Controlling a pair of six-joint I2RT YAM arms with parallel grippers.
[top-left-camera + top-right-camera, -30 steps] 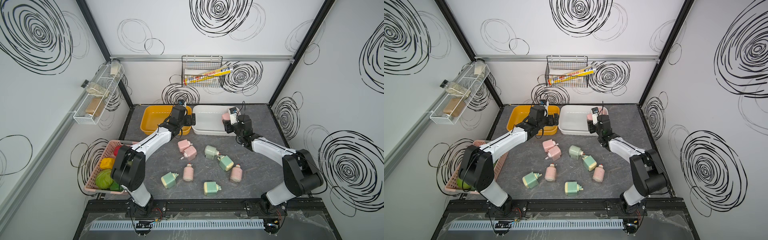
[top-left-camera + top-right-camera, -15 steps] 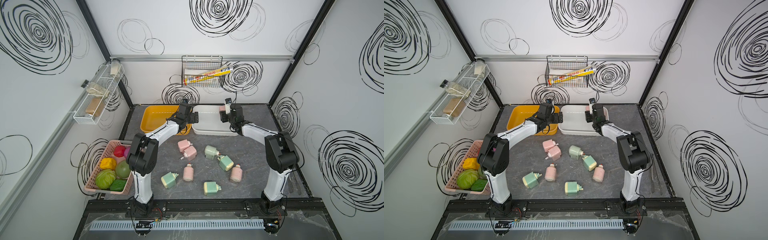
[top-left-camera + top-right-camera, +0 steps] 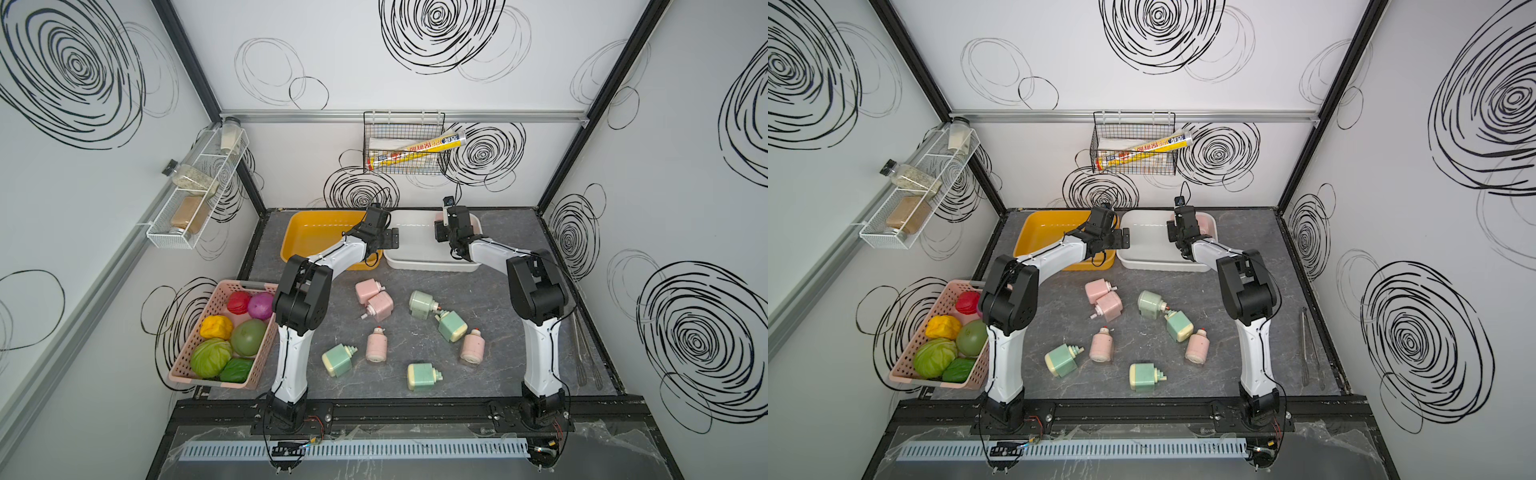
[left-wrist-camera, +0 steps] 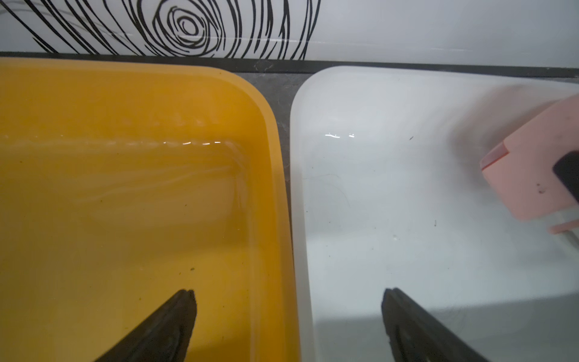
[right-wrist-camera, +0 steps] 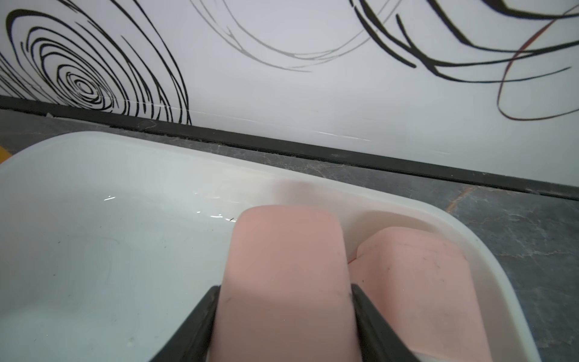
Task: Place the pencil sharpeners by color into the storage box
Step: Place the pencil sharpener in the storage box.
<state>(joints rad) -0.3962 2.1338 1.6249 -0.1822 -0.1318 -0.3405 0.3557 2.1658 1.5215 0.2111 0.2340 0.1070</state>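
Note:
I will next turn my right gripper square to the far side of the white box, lower it to the bottom of the white box beside the lying pink sharpener and let go, because their colors match.
Two storage boxes stand at the back, a yellow one (image 3: 307,245) and a white one (image 3: 415,253). My right gripper (image 5: 285,288) is shut on a pink pencil sharpener (image 5: 282,250) over the white box's (image 5: 94,235) far right corner, beside a second pink pencil sharpener (image 5: 416,275) lying inside. My left gripper (image 4: 288,294) hangs open and holds nothing, straddling the wall between the yellow box (image 4: 125,188) and the white box (image 4: 376,203). Several pink pencil sharpeners (image 3: 380,306) and several mint green ones (image 3: 451,326) lie loose on the table in front of both boxes.
A pink basket (image 3: 245,286) of toy fruit stands at the front left of the table. Metal tongs (image 3: 584,353) lie along the right edge. A wire basket (image 3: 405,143) hangs on the back wall and a white rack (image 3: 195,195) on the left wall.
My right gripper has carried the pink pencil sharpener back and a little left, over the white box. The left gripper has shifted right toward the gap between the boxes, still open.

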